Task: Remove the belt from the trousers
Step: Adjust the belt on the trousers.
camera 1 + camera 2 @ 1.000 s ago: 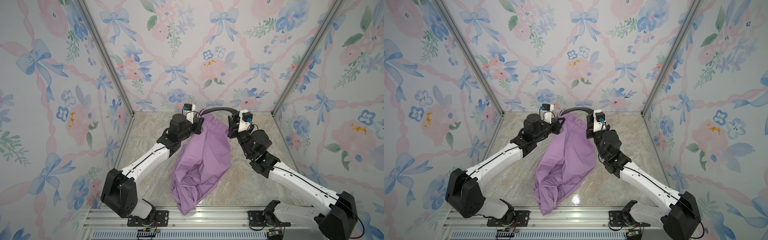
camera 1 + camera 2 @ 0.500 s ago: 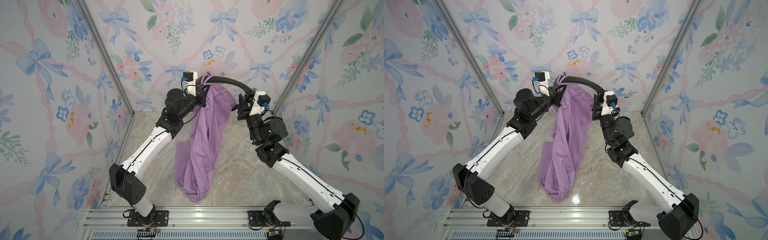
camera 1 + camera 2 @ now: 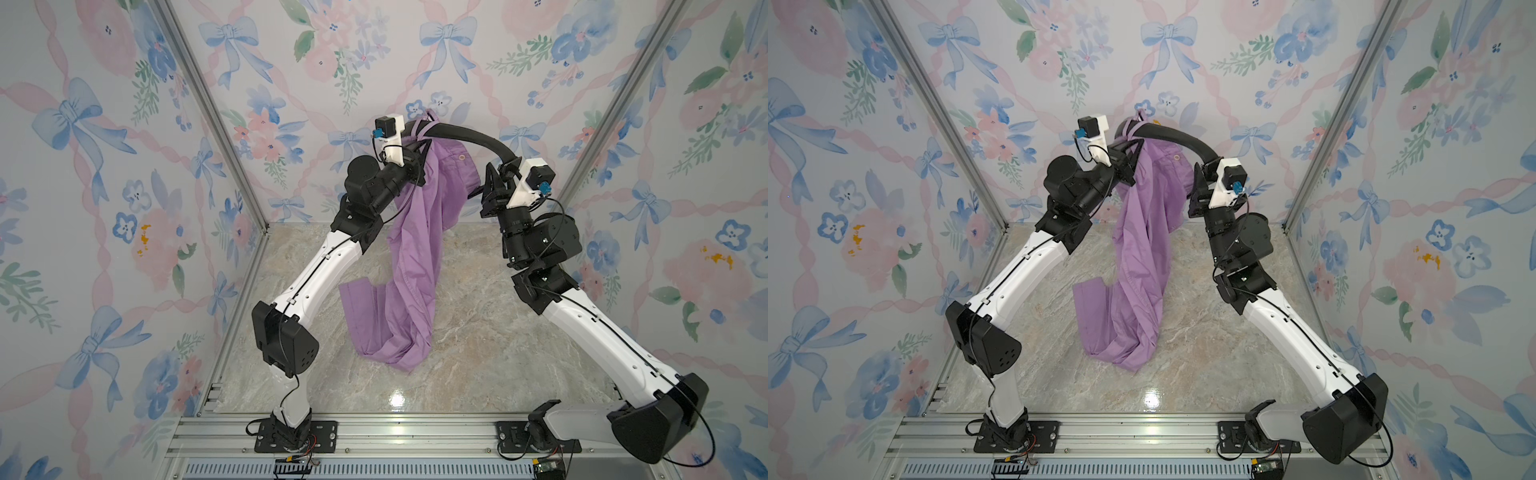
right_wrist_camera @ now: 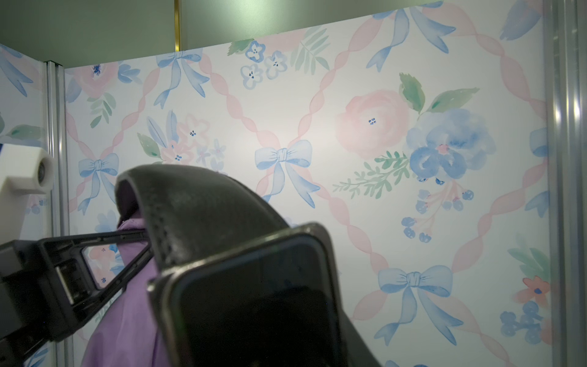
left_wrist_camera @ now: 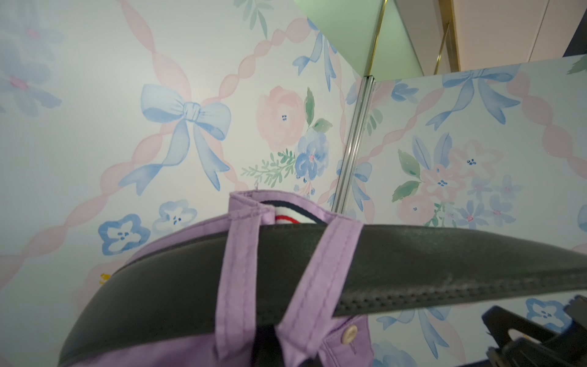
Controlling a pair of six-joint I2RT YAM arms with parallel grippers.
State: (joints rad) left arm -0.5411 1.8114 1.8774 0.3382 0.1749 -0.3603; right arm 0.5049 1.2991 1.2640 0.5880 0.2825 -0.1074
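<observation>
The trousers' waistband hangs high above the table, so next I will lower my left gripper and draw back over the trousers' crumpled leg ends to release the waistband there.
The lilac trousers hang by the waist in both top views, with the leg ends crumpled on the marble table. My left gripper is shut on the trousers at the waistband. The black belt arches from the waistband across to my right gripper, which is shut on its end. In the left wrist view the belt runs under two belt loops, above a small button. The right wrist view shows the belt and its dark buckle close up.
Floral walls enclose the table on three sides, with metal corner posts. An aluminium rail with both arm bases runs along the front edge. Both arms are raised high near the back wall.
Both arms have risen toward the back wall, lifting the waistband and belt. The trousers were already hanging and now hang higher, and the belt arch between the grippers widened.
</observation>
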